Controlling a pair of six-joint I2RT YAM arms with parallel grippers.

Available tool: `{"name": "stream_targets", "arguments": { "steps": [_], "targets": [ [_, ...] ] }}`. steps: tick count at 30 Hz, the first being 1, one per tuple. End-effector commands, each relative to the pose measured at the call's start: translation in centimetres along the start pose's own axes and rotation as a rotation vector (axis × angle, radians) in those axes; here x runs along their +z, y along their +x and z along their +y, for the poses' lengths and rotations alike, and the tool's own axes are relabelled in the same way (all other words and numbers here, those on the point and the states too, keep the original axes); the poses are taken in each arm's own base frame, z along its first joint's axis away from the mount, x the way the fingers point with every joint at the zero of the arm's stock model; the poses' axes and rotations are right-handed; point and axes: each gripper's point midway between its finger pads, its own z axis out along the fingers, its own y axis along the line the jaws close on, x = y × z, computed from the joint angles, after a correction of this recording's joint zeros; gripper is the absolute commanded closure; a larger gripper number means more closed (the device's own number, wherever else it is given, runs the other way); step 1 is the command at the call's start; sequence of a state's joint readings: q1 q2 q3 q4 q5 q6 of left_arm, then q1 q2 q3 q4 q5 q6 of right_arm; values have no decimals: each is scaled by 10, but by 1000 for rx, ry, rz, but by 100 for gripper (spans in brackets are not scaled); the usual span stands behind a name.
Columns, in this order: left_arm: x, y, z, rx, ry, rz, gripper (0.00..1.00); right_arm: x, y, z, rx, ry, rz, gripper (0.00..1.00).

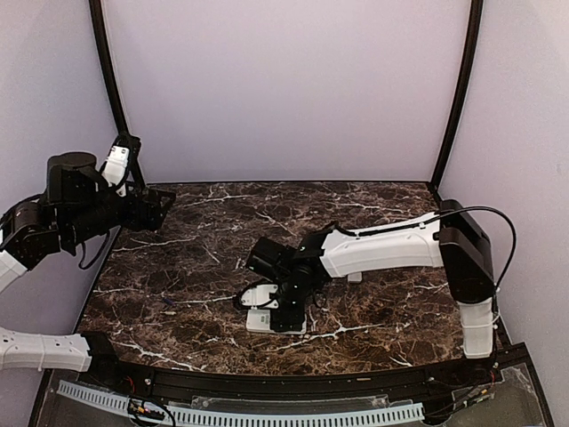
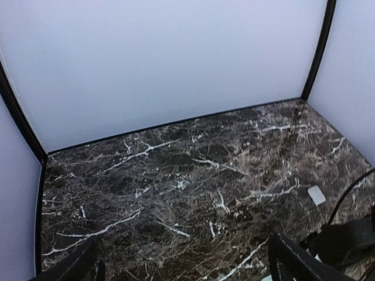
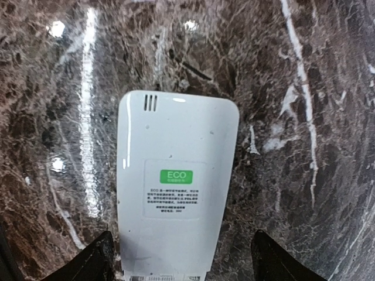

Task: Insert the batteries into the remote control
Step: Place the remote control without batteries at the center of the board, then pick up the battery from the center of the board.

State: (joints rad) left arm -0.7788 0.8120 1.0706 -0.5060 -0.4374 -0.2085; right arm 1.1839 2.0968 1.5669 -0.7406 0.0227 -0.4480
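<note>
I will tilt my left gripper downward, since it is raised and faces the back wall, and lower it onto the nearer small battery, which is below it.
The white remote control lies back side up on the marble table, with a green ECO sticker on it and small slots at its far end. In the top view the remote control sits near the table's front centre. My right gripper is open and low over the remote's near end, one finger on each side, not gripping it; it also shows in the top view. My left gripper is open and empty, raised at the far left; in its wrist view only bare table lies between the fingers. Two small batteries show on the table's left in the top view.
A small flat white piece lies on the table behind the right arm; it also shows in the left wrist view. White walls with black corner posts close the table on three sides.
</note>
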Motion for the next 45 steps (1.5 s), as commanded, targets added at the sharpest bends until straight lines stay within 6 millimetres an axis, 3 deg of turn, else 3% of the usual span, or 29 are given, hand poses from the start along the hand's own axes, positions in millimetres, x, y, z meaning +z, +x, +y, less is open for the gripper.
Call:
{"name": "stream_targets", "arguments": {
  "steps": [1, 3, 6, 10, 14, 16, 20, 25, 28, 33, 36, 45],
  "targets": [
    [9, 44, -24, 371, 150, 246, 6, -76, -45, -6, -5, 34, -259, 23],
    [12, 66, -26, 511, 189, 359, 6, -109, -53, -10, 22, 17, -381, 23],
    [25, 111, -19, 725, 208, 545, 6, -134, -48, -22, 82, 1, -476, 23],
    [21, 189, -3, 1036, 341, 806, 9, -130, -28, -31, 121, 23, -469, 24],
    [19, 236, 21, 1137, 416, 987, 8, -114, -13, -25, 133, 8, -426, 24],
    [18, 252, 36, 1152, 442, 1086, 13, -109, -9, -22, 132, 6, -428, 25],
    [20, 271, 42, 1142, 530, 1161, 23, -104, -6, -18, 126, 6, -449, 25],
    [37, 289, 54, 1192, 534, 1179, 50, -105, -1, -13, 117, 6, -486, 25],
    [40, 296, 48, 1168, 573, 1169, 52, -103, 5, -11, 119, 7, -485, 25],
    [41, 313, 57, 1196, 569, 1196, 52, -107, 6, -9, 115, 3, -503, 25],
    [52, 316, 61, 1242, 541, 1173, 53, -110, 3, -9, 110, -4, -515, 25],
    [61, 325, 63, 1264, 547, 1169, 53, -108, 5, -5, 118, -25, -502, 25]
  ]
}}
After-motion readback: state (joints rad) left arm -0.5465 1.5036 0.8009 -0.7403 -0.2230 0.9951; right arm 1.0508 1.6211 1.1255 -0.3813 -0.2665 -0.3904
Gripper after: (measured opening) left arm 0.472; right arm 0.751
